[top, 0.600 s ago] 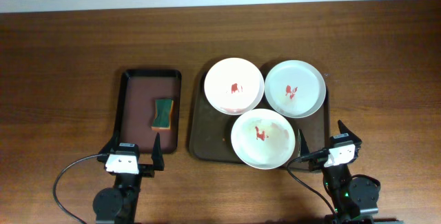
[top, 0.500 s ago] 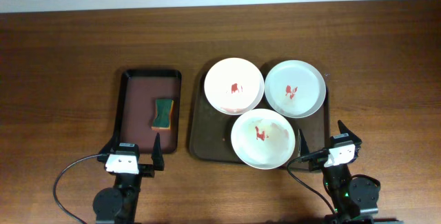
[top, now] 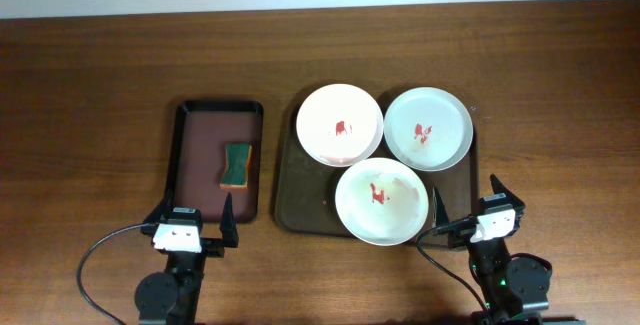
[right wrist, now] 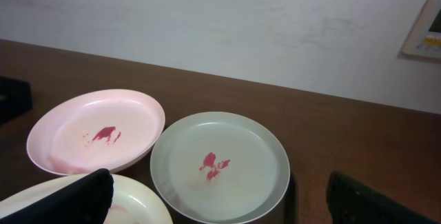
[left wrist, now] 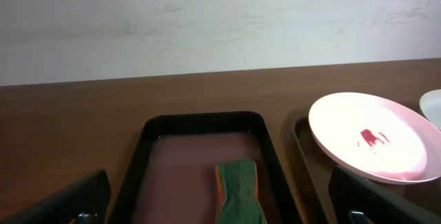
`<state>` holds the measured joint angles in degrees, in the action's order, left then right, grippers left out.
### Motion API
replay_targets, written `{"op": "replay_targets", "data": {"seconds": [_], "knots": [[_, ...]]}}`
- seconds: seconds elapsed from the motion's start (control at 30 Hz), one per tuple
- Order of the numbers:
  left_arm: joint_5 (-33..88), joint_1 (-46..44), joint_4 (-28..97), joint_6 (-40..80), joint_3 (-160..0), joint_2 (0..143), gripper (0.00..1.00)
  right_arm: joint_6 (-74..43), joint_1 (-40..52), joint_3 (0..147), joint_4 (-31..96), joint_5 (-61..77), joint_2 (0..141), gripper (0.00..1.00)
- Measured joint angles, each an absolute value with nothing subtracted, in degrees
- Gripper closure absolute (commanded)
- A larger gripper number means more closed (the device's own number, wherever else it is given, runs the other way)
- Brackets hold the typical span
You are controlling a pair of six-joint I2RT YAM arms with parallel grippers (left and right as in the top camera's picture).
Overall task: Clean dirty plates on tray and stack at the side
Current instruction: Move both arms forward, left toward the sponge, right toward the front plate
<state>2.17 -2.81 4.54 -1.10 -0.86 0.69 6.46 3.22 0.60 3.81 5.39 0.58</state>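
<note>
Next, my left gripper reaches outward, tips its fingers down and lowers them over the sponge's middle [top: 236,165] [left wrist: 239,198], since it lies outward of them, flat inside the tray.
Three white plates with red smears sit on the dark brown tray [top: 290,190]: one at back left [top: 340,124], one at back right [top: 428,129], one at the front [top: 381,202]. My left gripper [top: 192,220] is open and empty at the table's front, just before the small black tray. My right gripper [top: 465,204] is open and empty at the front right, beside the front plate. The right wrist view shows the back-right plate [right wrist: 220,165], the back-left plate [right wrist: 95,131] and the front plate's rim [right wrist: 134,203]. The left wrist view shows the back-left plate [left wrist: 375,138].
A small black tray [top: 185,165] with a reddish-brown inside lies left of the big tray and holds a green and orange sponge [top: 236,164]. The sponge [left wrist: 238,189] shows in the left wrist view between my fingers. A wall runs behind the table.
</note>
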Motion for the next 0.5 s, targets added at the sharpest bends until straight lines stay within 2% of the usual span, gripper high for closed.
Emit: {"op": "replay_targets", "data": {"seconds": [0.33,0.5], "knots": [[2.2,-2.8,4.5,-1.1,-0.9,0.7,0.01,6.4,3.2,0.6,3.5,5.4,0.6,0.01],[2.2,-2.8,5.4,2.1,-1.0,0.7,0.01,1.0,3.2,0.6,4.0,5.4,0.6,0.01]]}}
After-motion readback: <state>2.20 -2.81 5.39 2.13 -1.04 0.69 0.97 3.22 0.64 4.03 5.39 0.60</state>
